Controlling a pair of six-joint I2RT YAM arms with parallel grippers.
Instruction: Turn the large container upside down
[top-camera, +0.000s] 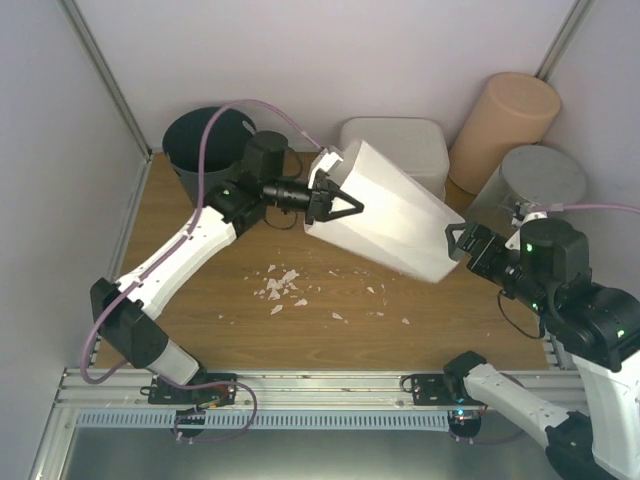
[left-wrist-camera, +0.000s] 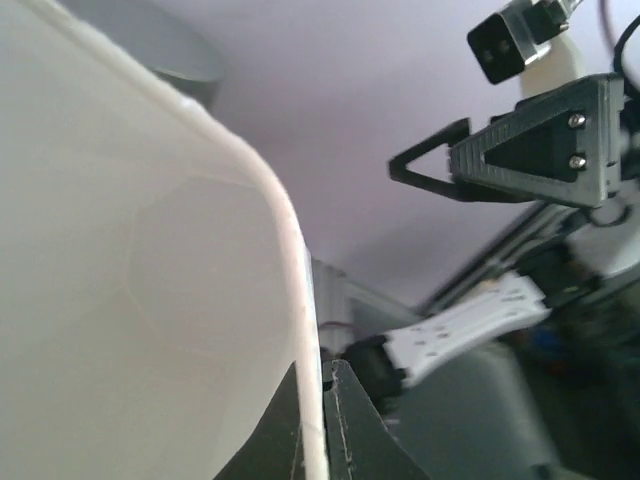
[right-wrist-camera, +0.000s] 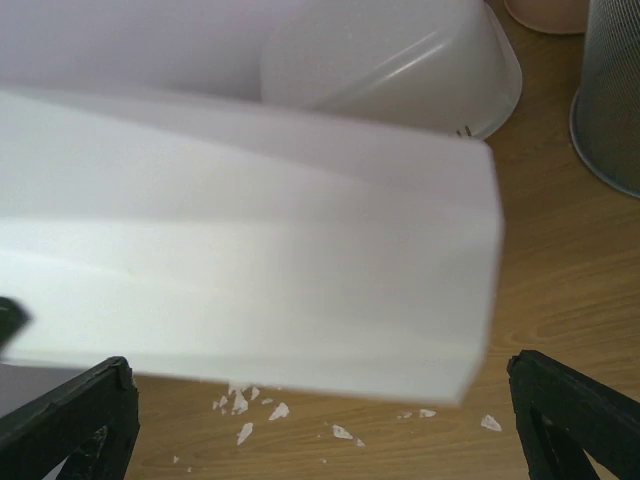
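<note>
The container is hanging tilted above the wooden table. My left gripper needs to lower the container's rim onto the tabletop beside the white scraps next and let go of it.
The large white container hangs tilted on its side above the wooden table, open mouth to the left and closed base to the right. My left gripper is shut on its rim; the left wrist view shows the thin white wall pinched between my fingers. My right gripper is open right at the container's base end, holding nothing. In the right wrist view the container fills the frame ahead of the spread fingers.
White scraps litter the table under the container. A dark bucket stands back left, an upturned white tub behind the container, and a peach cylinder and grey mesh bin back right.
</note>
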